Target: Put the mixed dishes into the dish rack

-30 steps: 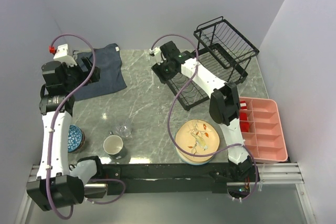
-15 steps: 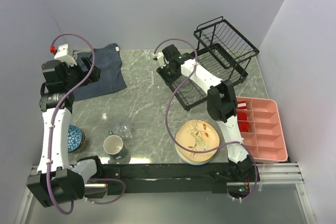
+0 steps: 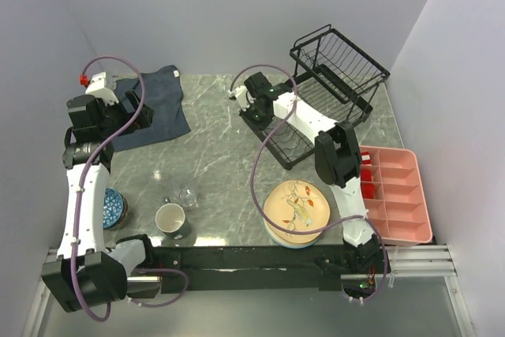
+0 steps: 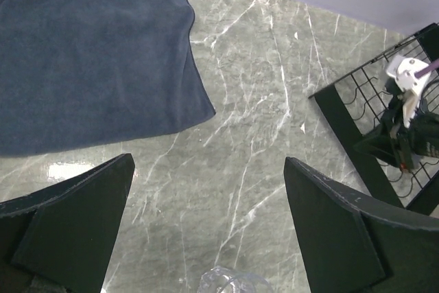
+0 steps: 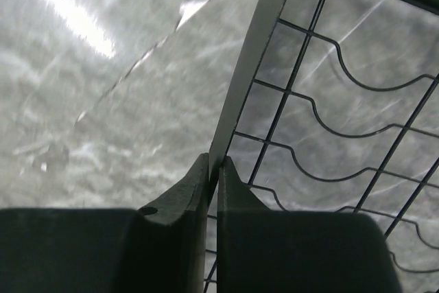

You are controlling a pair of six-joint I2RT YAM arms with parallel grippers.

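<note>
My right gripper turns and draws the rack's edge bar back over the bare marble toward the peach plate next, then releases it, since the rack point(image 3: 335, 84) stands crooked.
The black wire dish rack point(image 3: 335, 84) stands at the back right, its slotted base reaching toward the table's middle. My right gripper point(image 3: 254, 108) is at the base's far left end. In the right wrist view its jaws point(image 5: 214, 162) are shut on the rack's flat edge bar point(image 5: 254, 53). A peach plate point(image 3: 297, 209) lies near the front, on another dish. Front left hold a white mug point(image 3: 170, 218), a small clear glass point(image 3: 187, 196) and a blue bowl point(image 3: 113, 207). My left gripper point(image 4: 208, 162) hangs open and empty above the marble, beside the cloth, with the glass point(image 4: 230, 283) at the view's bottom edge.
A dark blue cloth point(image 3: 158, 104) lies at the back left. A pink compartmented tray point(image 3: 398, 195) sits at the right edge. The walls stand close behind the rack and along both sides.
My right gripper's jaws have closed onto the rack's edge bar. The left wrist has shifted slightly and stays open.
</note>
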